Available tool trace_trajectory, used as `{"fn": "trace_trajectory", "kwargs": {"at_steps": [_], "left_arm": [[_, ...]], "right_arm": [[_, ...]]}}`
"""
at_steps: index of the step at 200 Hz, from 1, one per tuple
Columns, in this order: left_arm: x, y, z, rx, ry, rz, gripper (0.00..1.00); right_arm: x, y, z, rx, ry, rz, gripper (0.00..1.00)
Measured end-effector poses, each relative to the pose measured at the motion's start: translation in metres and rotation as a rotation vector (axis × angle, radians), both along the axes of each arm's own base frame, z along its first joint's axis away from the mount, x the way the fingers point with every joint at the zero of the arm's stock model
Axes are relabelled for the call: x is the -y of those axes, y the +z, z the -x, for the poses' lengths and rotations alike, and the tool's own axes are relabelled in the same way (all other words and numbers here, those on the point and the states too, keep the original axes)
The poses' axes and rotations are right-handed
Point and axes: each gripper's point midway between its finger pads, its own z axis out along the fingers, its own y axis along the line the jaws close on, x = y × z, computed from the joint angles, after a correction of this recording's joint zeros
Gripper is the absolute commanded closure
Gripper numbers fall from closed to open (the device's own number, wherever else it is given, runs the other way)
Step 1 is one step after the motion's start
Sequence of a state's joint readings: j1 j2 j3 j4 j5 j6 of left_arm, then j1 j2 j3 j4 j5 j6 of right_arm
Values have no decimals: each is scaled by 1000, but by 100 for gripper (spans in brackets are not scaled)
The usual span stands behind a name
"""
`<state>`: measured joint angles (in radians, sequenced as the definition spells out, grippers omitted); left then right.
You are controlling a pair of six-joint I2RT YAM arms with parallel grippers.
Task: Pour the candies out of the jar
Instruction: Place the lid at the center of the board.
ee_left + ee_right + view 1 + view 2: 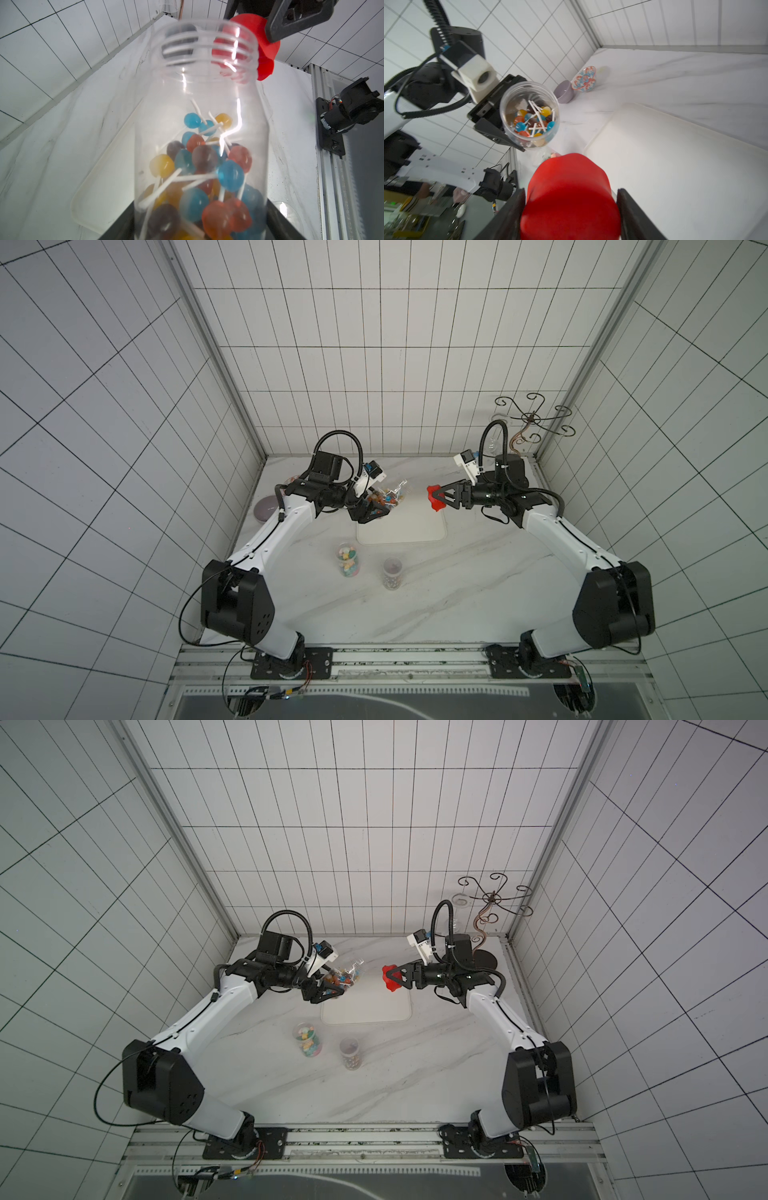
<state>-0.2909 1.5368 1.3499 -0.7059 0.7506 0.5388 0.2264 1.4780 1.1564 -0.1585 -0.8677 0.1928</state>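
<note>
My right gripper will swing away from the jar next, tilt and go down to release the lid on the bare tabletop below, beside the tray.
A clear plastic jar (pixel 199 87) with an open threaded mouth hangs tilted over the far left corner of a white tray (pixel 409 531). My left gripper (pixel 376 508) is shut on its lower body, seen in both top views (pixel 332 986). The candies (pixel 207 170), round blue, orange, yellow and purple balls on thin white sticks, lie piled in the jar's bottom half, also seen through its mouth (pixel 533 122). My right gripper (pixel 571 207) is shut on a red lid (pixel 569 187) and holds it in the air just right of the jar's mouth (pixel 433 495).
Two smaller clear jars stand near the table's middle, one with pastel sweets (pixel 348 560), one with dark ones (pixel 392 572). A purple bowl (pixel 266 509) and a patterned plate (pixel 584 79) sit at the far left. A wire stand (pixel 532 418) fills the far right corner.
</note>
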Motion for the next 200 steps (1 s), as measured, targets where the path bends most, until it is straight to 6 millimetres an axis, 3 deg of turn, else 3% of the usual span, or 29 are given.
{"fn": "trace_trajectory", "kwargs": {"at_steps": [62,99,148,200], "left_arm": [[-13,-12,-17,36,105,-104,39],[-8,-21,-15,63,120,-190,39],[-2,-45,-12,35,112,-283,40],[-1,-67,-9,-7,104,-360,40]], "right_arm": [[64,-60,-21,-125,-361,330,75],[90,-88,-28,-164,-476,461,74],[116,-152,-13,-283,-537,618,74],[131,-187,-2,-342,-577,705,69]]}}
